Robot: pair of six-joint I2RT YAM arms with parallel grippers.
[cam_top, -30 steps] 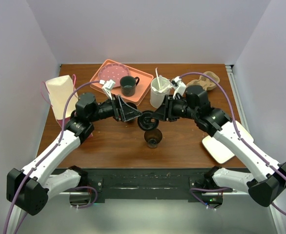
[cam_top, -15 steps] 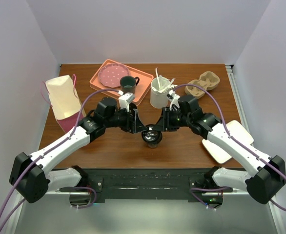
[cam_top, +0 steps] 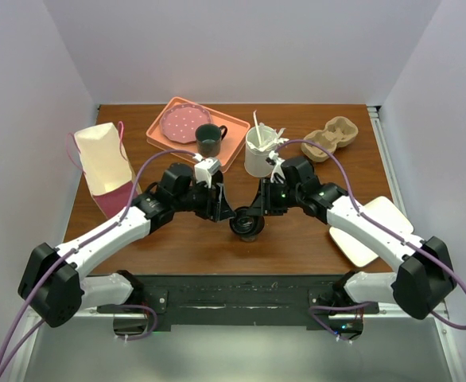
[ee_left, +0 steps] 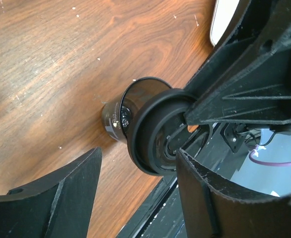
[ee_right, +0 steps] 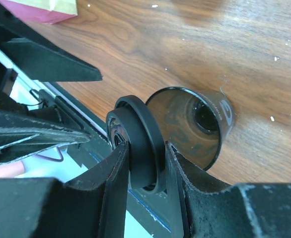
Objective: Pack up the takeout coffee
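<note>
The cup's opening [ee_right: 187,126] is outward of my right gripper, to the right in its wrist view, so my right gripper will move outward next and release the lid on it.
The takeout coffee cup [cam_top: 249,230] is small and black with white lettering [ee_left: 116,118]. It stands open on the table near the front edge, its brown inside showing in the right wrist view [ee_right: 201,123]. My right gripper [cam_top: 254,212] [ee_right: 145,154] is shut on the round black lid [ee_right: 141,141], holding it on edge and tilted at the cup's rim. The lid [ee_left: 154,133] also shows in the left wrist view, partly over the cup's mouth. My left gripper [cam_top: 224,213] [ee_left: 138,166] is open, its jaws wide apart just left of the cup and lid, touching neither.
An orange tray [cam_top: 163,138] at the back holds a pink plate and a dark handled mug [cam_top: 209,140]. A white cup with stirrers [cam_top: 260,153] and a cardboard cup carrier [cam_top: 330,137] stand back right. A cream and pink paper bag [cam_top: 106,163] is left, a white plate [cam_top: 374,229] right.
My right gripper has carried the lid toward the front edge and down to the cup's rim. My left gripper has swung in and stopped beside the cup, still open.
</note>
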